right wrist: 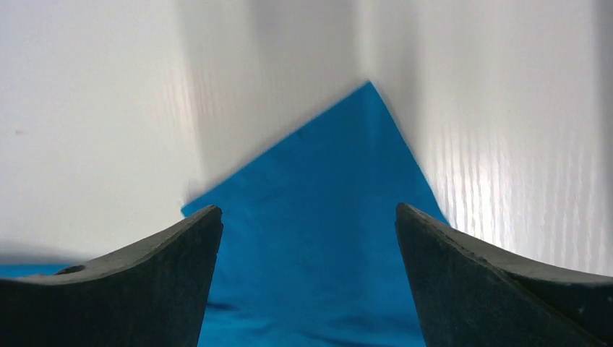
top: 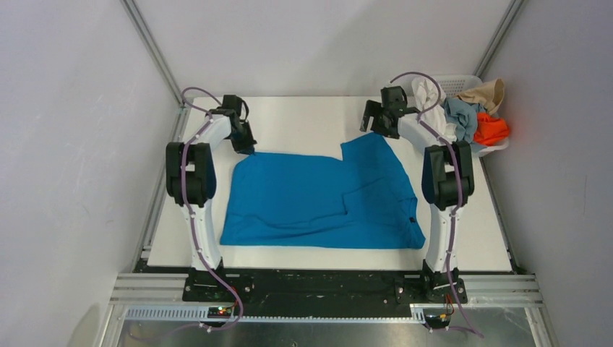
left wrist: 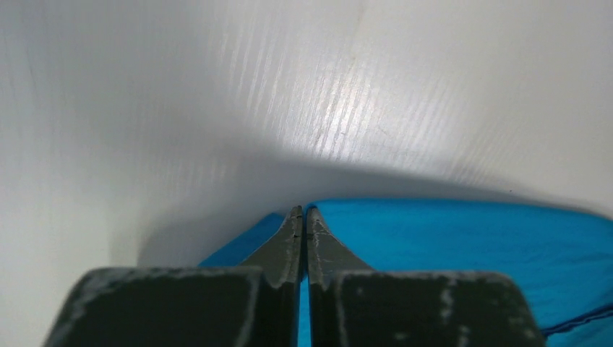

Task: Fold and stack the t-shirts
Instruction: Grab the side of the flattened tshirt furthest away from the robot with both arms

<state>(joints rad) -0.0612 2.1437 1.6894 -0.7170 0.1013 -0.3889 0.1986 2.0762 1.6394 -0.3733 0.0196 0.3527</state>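
Observation:
The shirt's other far corner is already pinched in my left gripper, so my right gripper will next go down onto the flap's far edge [top: 369,137] [right wrist: 323,127] below and close.
A large vivid blue t-shirt [top: 318,199] lies spread on the white table [top: 296,116], partly folded, with one flap sticking out toward the far right. My left gripper [top: 244,148] is down at its far left corner. In the left wrist view this gripper [left wrist: 303,211] is shut, with a strip of the blue cloth [left wrist: 463,238] pinched between its fingers. My right gripper [top: 372,119] hovers over the far right flap. In the right wrist view it [right wrist: 307,210] stands open above the pointed blue corner [right wrist: 318,166], holding nothing.
A white lattice basket [top: 463,78] sits at the back right corner. It holds a white shirt [top: 428,94], a grey-blue one [top: 463,116], a tan one [top: 486,92] and an orange one [top: 491,130]. Grey walls close in on both sides.

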